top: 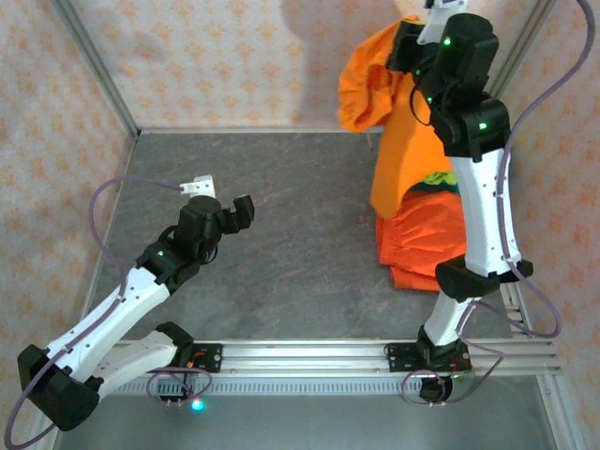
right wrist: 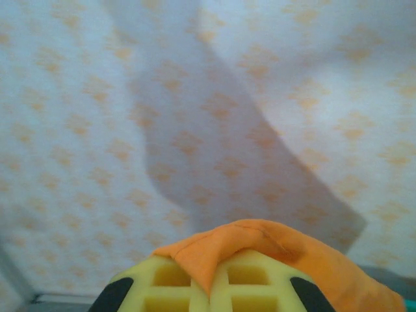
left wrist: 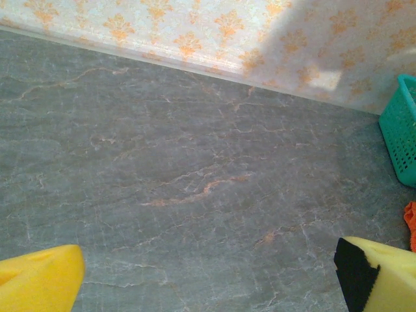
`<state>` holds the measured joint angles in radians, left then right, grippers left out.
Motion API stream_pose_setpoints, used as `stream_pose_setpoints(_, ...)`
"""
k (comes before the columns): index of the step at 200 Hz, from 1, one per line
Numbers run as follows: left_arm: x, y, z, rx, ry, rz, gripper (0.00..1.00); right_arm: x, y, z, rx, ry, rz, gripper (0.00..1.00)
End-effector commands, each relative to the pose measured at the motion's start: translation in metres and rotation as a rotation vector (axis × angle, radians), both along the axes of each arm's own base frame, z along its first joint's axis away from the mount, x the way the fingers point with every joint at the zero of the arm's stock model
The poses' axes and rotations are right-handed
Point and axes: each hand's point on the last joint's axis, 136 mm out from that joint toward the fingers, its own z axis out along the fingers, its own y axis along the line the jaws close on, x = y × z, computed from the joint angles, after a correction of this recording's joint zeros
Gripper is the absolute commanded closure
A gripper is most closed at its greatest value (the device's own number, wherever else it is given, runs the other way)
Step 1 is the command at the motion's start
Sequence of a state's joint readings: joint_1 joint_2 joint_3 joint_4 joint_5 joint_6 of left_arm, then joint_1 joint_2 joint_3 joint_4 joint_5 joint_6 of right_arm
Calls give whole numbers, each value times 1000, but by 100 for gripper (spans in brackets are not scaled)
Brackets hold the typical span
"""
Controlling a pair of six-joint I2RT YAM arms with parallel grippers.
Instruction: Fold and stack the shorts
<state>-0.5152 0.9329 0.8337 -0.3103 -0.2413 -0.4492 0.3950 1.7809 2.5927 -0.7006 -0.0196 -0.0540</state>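
The bare middle of the table is clear of cloth, so my right gripper next needs to swing toward my left gripper and go down to release the shorts over it.
My right gripper [top: 409, 45] is raised high at the back right, shut on a pair of bright orange shorts [top: 373, 86] that hangs down from it. In the right wrist view an orange fold [right wrist: 260, 242] is pinched between the closed yellow pads of that gripper [right wrist: 209, 281]. Red-orange shorts [top: 422, 248] lie folded on the table below, partly behind the right arm, with a bit of lime-green cloth [top: 436, 178] above them. My left gripper [top: 223, 195] hovers open over the left middle of the table, its yellow fingers [left wrist: 39, 281] wide apart around nothing.
The grey marbled table [top: 300, 225] is walled by patterned panels on three sides. A teal mesh basket [left wrist: 403, 130] stands at the right edge of the left wrist view, a bit of the red-orange shorts [left wrist: 410, 224] below it. An aluminium rail [top: 309, 352] runs along the near edge.
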Motion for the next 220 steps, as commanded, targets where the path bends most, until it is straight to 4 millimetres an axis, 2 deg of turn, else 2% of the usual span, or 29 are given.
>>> stream_pose_setpoints(1, 0, 1, 4, -33, -25, 12, 0, 1, 47, 13, 46, -63, 125, 100)
stream_pose_setpoints(21, -1, 3, 5, -37, -27, 19, 0, 1, 90, 9, 66, -62, 229, 100)
stream_pose_setpoints(35, -2, 4, 6, -35, -29, 23, 0, 0, 111, 7, 90, -65, 287, 100)
stream_pose_setpoints(64, -5, 10, 9, -43, -45, 47, 0, 2, 131, -5, 128, -18, 367, 99)
stream_pose_setpoints(70, -6, 11, 10, -44, -50, 52, 0, 4, 132, -12, 109, 1, 367, 94)
stream_pose_setpoints(75, -6, 12, 10, -45, -53, 55, 0, 5, 132, -19, 82, 18, 362, 82)
stream_pose_setpoints(85, -7, 13, 11, -48, -58, 60, 0, 7, 130, -35, 19, 58, 343, 53)
stream_pose_setpoints(89, -7, 13, 11, -50, -60, 62, 0, 8, 128, -41, -6, 77, 329, 45)
stream_pose_setpoints(116, -8, 14, 10, -50, -58, 67, 0, 11, 94, -93, -141, 250, 214, 20)
stream_pose_setpoints(131, -7, 14, 7, -49, -55, 66, 0, 12, 68, -130, -158, 377, 152, 12)
stream_pose_setpoints(154, -4, 12, 3, -51, -50, 66, 0, 3, 31, -204, -143, 560, 62, 8)
stream_pose_setpoints(174, -1, 10, 1, -42, -40, 61, 0, -16, 0, -273, -195, 677, -52, 8)
stream_pose_setpoints(200, 1, 8, -2, -31, -33, 59, 0, -42, -37, -360, -282, 861, -189, 11)
stream_pose_setpoints(220, 4, 6, -4, -33, -28, 53, 0, -56, -60, -414, -390, 972, -281, 15)
